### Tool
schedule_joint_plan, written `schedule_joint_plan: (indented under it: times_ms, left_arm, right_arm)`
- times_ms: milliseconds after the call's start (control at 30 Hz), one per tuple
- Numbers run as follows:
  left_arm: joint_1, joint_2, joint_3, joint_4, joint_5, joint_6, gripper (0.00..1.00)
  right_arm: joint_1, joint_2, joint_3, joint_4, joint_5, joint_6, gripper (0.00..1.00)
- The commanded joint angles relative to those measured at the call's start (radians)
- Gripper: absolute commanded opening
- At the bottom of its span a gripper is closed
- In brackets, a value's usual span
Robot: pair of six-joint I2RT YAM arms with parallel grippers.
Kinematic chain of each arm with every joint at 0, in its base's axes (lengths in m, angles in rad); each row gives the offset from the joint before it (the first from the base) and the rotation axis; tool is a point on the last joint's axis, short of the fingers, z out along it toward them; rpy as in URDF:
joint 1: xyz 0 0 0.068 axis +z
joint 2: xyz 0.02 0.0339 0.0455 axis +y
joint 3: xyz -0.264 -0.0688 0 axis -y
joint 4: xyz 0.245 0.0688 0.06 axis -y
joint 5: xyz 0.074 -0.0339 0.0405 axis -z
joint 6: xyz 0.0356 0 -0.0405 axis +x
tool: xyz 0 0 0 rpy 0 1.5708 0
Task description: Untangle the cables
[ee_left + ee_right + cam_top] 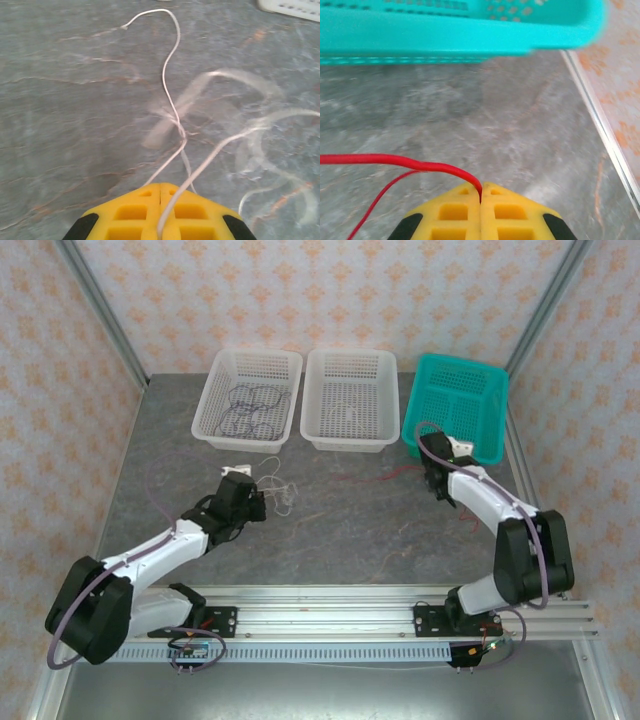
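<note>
My right gripper draws back from the teal basket (445, 35) to the open table toward the metal bar next, before it releases the red cable.
A tangle of thin white cables (278, 488) lies on the grey table left of centre. In the left wrist view they cross at a knot (177, 126). My left gripper (160, 186) is shut on a white cable (200, 167) that runs out of the seam between its yellow fingers. From above, this gripper (252, 504) sits just left of the tangle. A thin red cable (395, 160) trails left across the table (375, 478). My right gripper (481, 188) is shut on its end, close in front of the teal basket (445, 35). Seen from above, the right gripper (436, 478) is at the right.
Three baskets stand along the back. The left white basket (245, 443) holds dark purple cables (250, 408), the middle white basket (350, 443) holds a pale cable, and the teal basket (460, 364) is at the right. A metal rail (330, 605) runs along the near edge.
</note>
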Motion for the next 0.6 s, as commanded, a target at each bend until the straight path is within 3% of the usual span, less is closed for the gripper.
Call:
schedule_joint_plan:
  times_ms: [0, 133, 200, 267, 367, 400, 500, 567]
  left_arm:
    - [0.023, -0.042, -0.019, -0.083, -0.055, -0.027, 0.00]
    - [0.057, -0.057, -0.024, -0.099, -0.051, -0.034, 0.00]
    - [0.065, -0.052, -0.024, -0.073, -0.001, -0.014, 0.00]
    - [0.066, -0.047, -0.019, -0.024, 0.105, 0.022, 0.00]
    - [0.065, -0.052, 0.011, 0.036, 0.295, 0.064, 0.00]
    - [0.065, -0.057, 0.027, 0.037, 0.328, 0.068, 0.00]
    - [0.064, -0.071, 0.084, -0.020, 0.355, 0.078, 0.00]
    - [0.065, -0.081, 0.119, -0.058, 0.388, 0.098, 0.00]
  right_arm:
    - [-0.032, -0.103, -0.045, -0.048, 0.067, 0.126, 0.00]
    - [-0.055, -0.191, -0.070, -0.056, 0.046, 0.094, 0.00]
    - [-0.050, -0.226, -0.088, -0.018, -0.102, 0.006, 0.00]
    - [-0.025, -0.232, -0.108, 0.019, -0.343, -0.060, 0.00]
    - [0.051, -0.269, -0.130, 0.026, -0.485, -0.030, 0.00]
    - [0.073, -0.266, -0.141, 0.029, -0.517, -0.022, 0.05]
    - [0.106, -0.261, -0.121, -0.019, -0.505, -0.032, 0.41]
    - [0.120, -0.303, -0.071, -0.073, -0.403, -0.032, 0.51]
